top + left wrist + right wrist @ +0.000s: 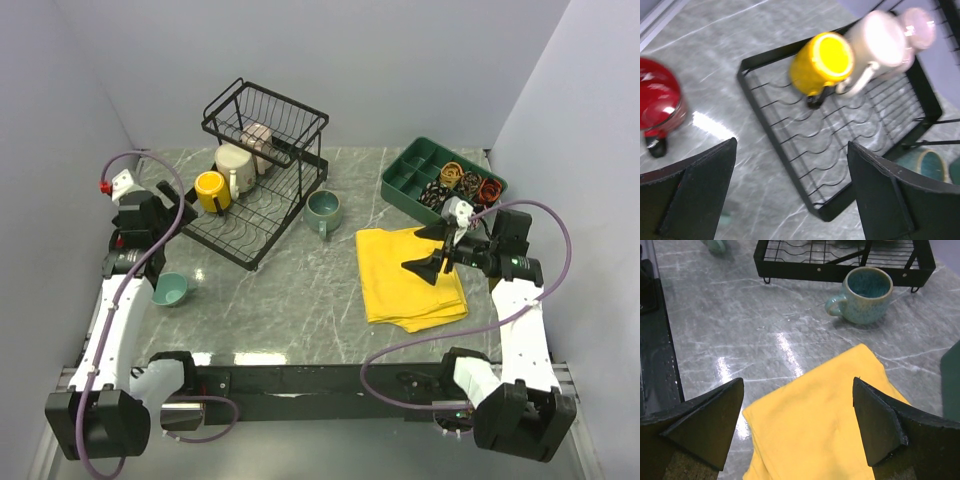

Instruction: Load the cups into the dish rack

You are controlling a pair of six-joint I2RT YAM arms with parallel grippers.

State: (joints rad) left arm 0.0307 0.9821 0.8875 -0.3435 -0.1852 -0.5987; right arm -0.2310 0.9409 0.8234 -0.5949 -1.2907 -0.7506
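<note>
The red mug lies below my left gripper, to its left in the wrist view, opening up. Next, the gripper moves back and down astride its near rim point(652, 125).
The black wire dish rack point(285, 200) stands at the back left. On its lower tier lie a yellow mug point(211, 190), a cream mug point(236, 163) and a lilac-beige mug point(260, 140); they also show in the left wrist view, yellow point(822, 62), cream point(877, 42), lilac-beige point(915, 22). A green mug point(323, 209) stands upright on the table right of the rack point(862, 295). A teal mug point(170, 290) sits near the left arm. A red mug point(657, 107) lies left of the rack. My left gripper point(791, 150) is open and empty above the rack's near corner. My right gripper point(797, 385) is open and empty above a yellow cloth.
The folded yellow cloth point(410, 275) lies on the right of the marble table. A green compartmented tray point(410, 175) with small items stands at the back right. Walls close in the back and both sides.
</note>
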